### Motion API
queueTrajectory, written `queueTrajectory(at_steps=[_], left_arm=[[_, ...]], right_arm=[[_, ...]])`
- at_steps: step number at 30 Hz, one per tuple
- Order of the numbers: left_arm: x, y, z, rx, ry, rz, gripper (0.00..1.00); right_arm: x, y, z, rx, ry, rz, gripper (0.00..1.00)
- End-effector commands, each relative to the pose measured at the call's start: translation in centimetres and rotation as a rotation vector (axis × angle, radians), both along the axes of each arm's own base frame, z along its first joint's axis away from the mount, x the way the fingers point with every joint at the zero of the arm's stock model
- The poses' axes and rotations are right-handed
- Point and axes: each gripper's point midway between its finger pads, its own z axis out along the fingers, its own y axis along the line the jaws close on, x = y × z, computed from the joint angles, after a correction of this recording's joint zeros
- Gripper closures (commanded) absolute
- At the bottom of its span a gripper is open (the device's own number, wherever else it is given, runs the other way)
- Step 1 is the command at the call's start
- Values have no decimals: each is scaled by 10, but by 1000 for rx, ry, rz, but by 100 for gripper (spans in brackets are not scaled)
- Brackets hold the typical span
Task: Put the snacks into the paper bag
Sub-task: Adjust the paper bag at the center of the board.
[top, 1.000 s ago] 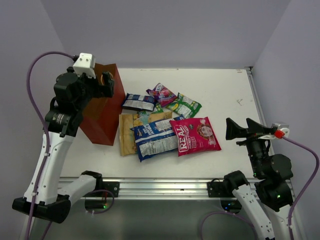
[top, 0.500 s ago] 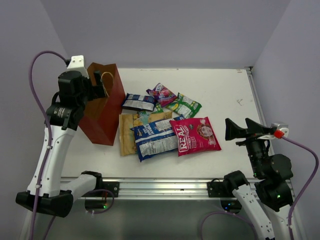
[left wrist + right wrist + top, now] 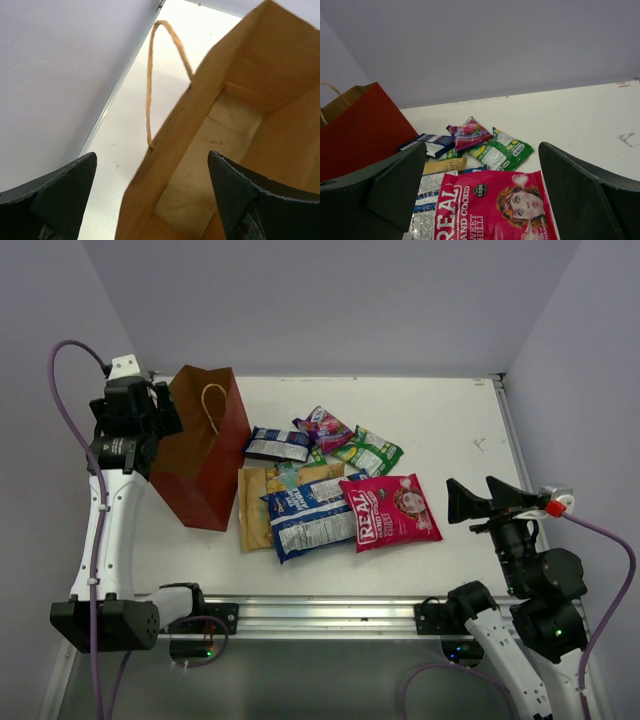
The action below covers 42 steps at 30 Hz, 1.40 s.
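Observation:
The robot's left gripper will next go down and outward onto the bag's rim (image 3: 152, 157) at the bottom of the loop handle (image 3: 150, 85), because the bag's rim is still beyond the tips of its open fingers.
The paper bag (image 3: 205, 455) stands upright at the table's left, mouth open. My left gripper (image 3: 160, 418) is open and empty, hovering above the bag's left rim. In the left wrist view the gripper (image 3: 151, 154) straddles that rim (image 3: 170, 165), with a loop handle (image 3: 150, 85) and the bag's bare floor (image 3: 215, 155) showing. The snacks lie in a heap right of the bag: pink-red REAL (image 3: 390, 510), blue-white (image 3: 310, 515), tan-gold (image 3: 258, 502), dark blue (image 3: 278, 444), purple-pink (image 3: 322, 427), green (image 3: 368, 451). My right gripper (image 3: 472, 498) is open and empty, raised right of the REAL packet (image 3: 490, 207).
The left wall stands close to the bag and my left arm. A metal rail (image 3: 320, 610) runs along the near table edge. A small mark (image 3: 480, 443) is on the table at the right. The right wrist view shows the bag's red side (image 3: 365, 130).
My left gripper has moved left, from over the bag's mouth to its left rim. The bag's mouth now shows from above. The right arm and packets have not moved.

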Motion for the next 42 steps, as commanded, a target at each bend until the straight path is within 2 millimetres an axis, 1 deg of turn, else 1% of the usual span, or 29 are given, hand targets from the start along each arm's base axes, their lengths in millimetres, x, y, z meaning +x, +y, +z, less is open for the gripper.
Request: queueTrajectory(at_steps=[1,2,3,5,6,10,11,13,15,17,20,21,23,24,26,28,32,34,35,37,39,40,42], left_arm=[[17,13,8,-45,-51,6,5],[24,9,0,-74,-34,-26,6],[24,14,-3,-83,-21,-20,7],[29,17,-13,-91,15,-15,8],[30,17,-14,-94,19,-15,9],[39,9,-28,-131,38,-72,15],[41,9,-31,-131,45,-73,16],[43,7,-31,-138,42,-88,20],[45,3,-30,-150,33,-111,21],[47,-3,-32,-159,32,-145,25],[48,-6,-35,-160,38,-170,34],[48,-7,-36,-163,39,-177,40],[48,-11,-37,-175,38,-199,47],[48,-13,-37,-178,36,-207,53],[47,-13,-39,-177,38,-210,57],[46,-19,-38,-191,29,-238,63],[44,-26,-36,-204,15,-271,68],[42,-27,-37,-206,13,-277,68],[41,-27,-37,-205,14,-275,68],[39,-25,-38,-197,10,-265,69],[36,-25,-38,-195,7,-263,73],[37,-25,-37,-194,3,-265,74],[36,-25,-35,-190,-3,-263,80]], right_arm=[[2,5,2,10,-9,22,1],[3,6,2,8,-8,25,1],[3,6,2,5,-5,25,1],[3,6,1,3,2,26,1],[4,7,0,1,5,26,2],[6,9,-2,-4,14,35,1],[7,10,-2,-5,17,35,2],[8,11,-3,-8,23,41,1],[9,12,-4,-9,25,41,1],[10,13,-5,-12,30,46,2],[13,14,-7,-18,42,47,2],[13,14,-7,-19,44,47,1],[15,16,-8,-25,54,55,2],[16,17,-9,-30,57,56,2],[18,19,-11,-36,72,62,1],[19,21,-12,-43,78,69,2],[23,25,-15,-54,96,81,1],[25,30,-14,-63,93,104,2],[24,38,-14,-72,85,154,1],[25,46,-11,-87,65,193,1],[26,55,-14,-103,78,238,2],[28,57,-15,-105,87,242,2],[28,62,-13,-113,93,270,1]])
